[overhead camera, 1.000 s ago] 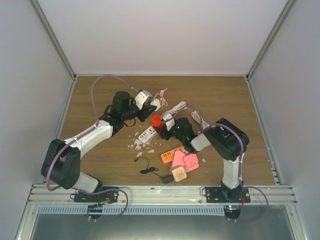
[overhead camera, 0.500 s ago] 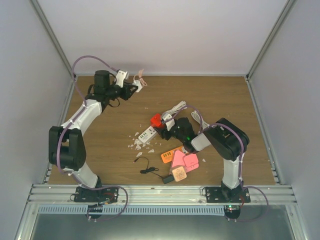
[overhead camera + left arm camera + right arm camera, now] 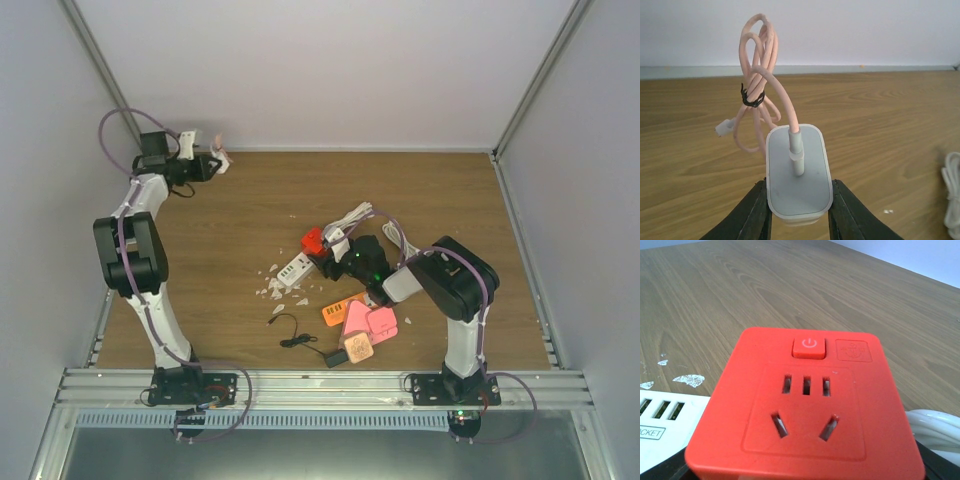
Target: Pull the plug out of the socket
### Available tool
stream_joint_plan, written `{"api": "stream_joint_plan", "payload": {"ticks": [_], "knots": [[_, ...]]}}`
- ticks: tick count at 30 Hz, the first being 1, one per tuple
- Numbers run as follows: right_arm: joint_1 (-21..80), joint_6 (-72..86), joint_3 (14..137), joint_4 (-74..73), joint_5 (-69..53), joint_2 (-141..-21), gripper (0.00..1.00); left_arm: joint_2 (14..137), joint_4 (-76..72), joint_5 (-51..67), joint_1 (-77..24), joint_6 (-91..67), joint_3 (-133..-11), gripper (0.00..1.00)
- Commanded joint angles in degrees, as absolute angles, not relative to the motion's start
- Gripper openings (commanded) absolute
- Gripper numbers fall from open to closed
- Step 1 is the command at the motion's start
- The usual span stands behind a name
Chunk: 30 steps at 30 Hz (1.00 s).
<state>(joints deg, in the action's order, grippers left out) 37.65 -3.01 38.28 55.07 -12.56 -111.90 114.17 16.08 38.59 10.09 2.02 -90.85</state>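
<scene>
I should move my left gripper down and left in the top view to bare wood to release the plug, as the socket's holes are empty.
The plug point(image 3: 797, 175) is a white charger block with a looped pink cable point(image 3: 757, 75) tied by a black twist. My left gripper point(image 3: 799, 189) is shut on its sides and holds it above the wood. In the top view this gripper point(image 3: 208, 165) is at the table's far left back corner, the pink cable point(image 3: 222, 160) sticking out past it. The red socket point(image 3: 807, 405) faces the right wrist camera with its holes empty. My right gripper point(image 3: 325, 250) is shut on the socket point(image 3: 313, 241) near the table's middle, its fingers mostly hidden under the socket.
A white power strip point(image 3: 293, 268) lies beside the red socket, with white flakes point(image 3: 272, 290) around it. A white cable bundle point(image 3: 352, 218) lies behind the right gripper. Orange and pink blocks point(image 3: 365, 322) and a black adapter with its cord point(image 3: 300, 340) lie near the front.
My left arm has swung from beside the red socket to the far back left corner, carrying the plug and its pink cable away. The right arm and socket have not moved.
</scene>
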Motion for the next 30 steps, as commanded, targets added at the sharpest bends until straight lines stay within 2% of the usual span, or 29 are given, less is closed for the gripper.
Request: {"api": "stream_joint_plan", "payload": {"ticks": [1, 7, 17, 30], "knots": [[37.4, -5.0, 36.6, 51.0, -12.9, -111.5, 0.49, 118.1, 16.6, 43.0, 14.3, 2.0, -95.5, 0.11], [37.4, -6.1, 36.1, 50.8, -14.4, -111.2, 0.49, 125.7, 26.0, 47.7, 17.9, 6.7, -103.6, 0.11], [37.6, -6.5, 36.4, 51.3, -15.6, -111.9, 0.49, 132.7, 34.0, 50.1, 21.0, 14.1, -107.6, 0.12], [37.7, -7.0, 37.2, 50.7, -15.9, -113.0, 0.48, 137.8, 35.0, 54.4, 23.6, 14.0, -110.1, 0.16]]}}
